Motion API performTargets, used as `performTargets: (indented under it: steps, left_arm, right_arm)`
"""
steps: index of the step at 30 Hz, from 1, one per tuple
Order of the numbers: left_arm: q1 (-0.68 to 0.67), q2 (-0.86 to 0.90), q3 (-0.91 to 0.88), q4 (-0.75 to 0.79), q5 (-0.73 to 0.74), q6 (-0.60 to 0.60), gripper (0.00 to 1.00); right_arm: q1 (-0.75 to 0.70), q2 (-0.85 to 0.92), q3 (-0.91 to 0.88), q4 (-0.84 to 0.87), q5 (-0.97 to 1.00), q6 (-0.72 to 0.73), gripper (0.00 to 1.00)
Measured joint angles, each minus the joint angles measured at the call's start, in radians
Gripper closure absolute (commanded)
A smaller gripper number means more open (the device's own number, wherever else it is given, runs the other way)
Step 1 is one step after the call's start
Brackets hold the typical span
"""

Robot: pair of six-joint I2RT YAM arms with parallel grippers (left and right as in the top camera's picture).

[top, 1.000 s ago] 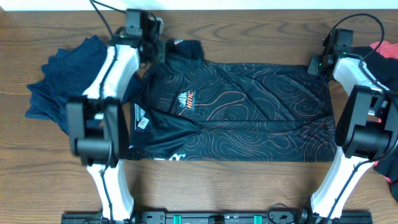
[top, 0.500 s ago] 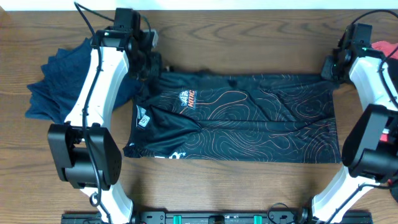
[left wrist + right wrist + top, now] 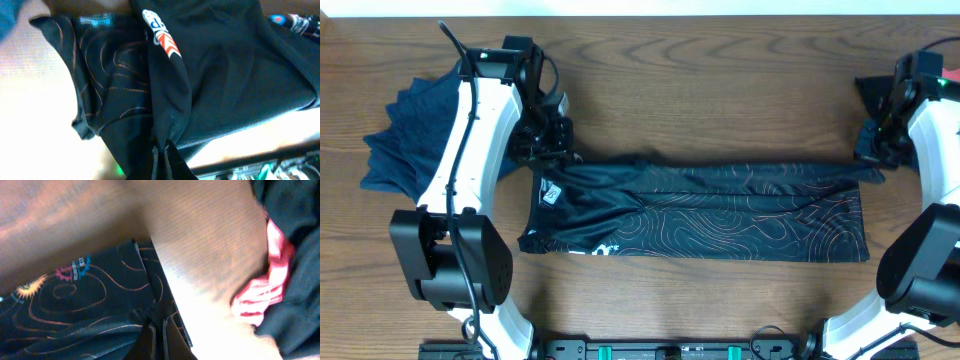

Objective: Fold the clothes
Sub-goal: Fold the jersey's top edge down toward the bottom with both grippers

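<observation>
The corner in my right gripper is still lifted, so next I should move that gripper down and back, lay the corner onto the jersey's flat side edge (image 3: 854, 207) (image 3: 178, 321) and let go of it.
A black jersey (image 3: 700, 215) with orange contour lines lies across the middle of the table. Its far edge is lifted and pulled toward the front, stretched between both grippers. My left gripper (image 3: 552, 150) is shut on the jersey's far left corner; the left wrist view shows the cloth (image 3: 165, 100) hanging from the closed fingers (image 3: 161, 159). My right gripper (image 3: 873, 155) is shut on the far right corner; the right wrist view shows the cloth (image 3: 80, 310) bunched between its fingers (image 3: 159, 332).
A pile of navy blue clothes (image 3: 415, 130) lies at the left edge. A red garment (image 3: 262, 280) and dark clothes (image 3: 295, 220) lie at the right edge, beside my right arm. Bare wood table (image 3: 720, 90) lies behind the jersey.
Both grippers have moved toward the front, carrying the jersey's far edge over the rest. The jersey now shows as a narrower strip, and the orange chest logo is covered.
</observation>
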Motion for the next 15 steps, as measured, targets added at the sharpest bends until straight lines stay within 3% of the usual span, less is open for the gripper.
performTargets:
  steps: [15]
  left_arm:
    - [0.000, -0.001, -0.071, -0.107, -0.001, 0.000, 0.94]
  right_arm:
    - [-0.002, 0.000, -0.005, -0.183, 0.003, 0.000, 0.99]
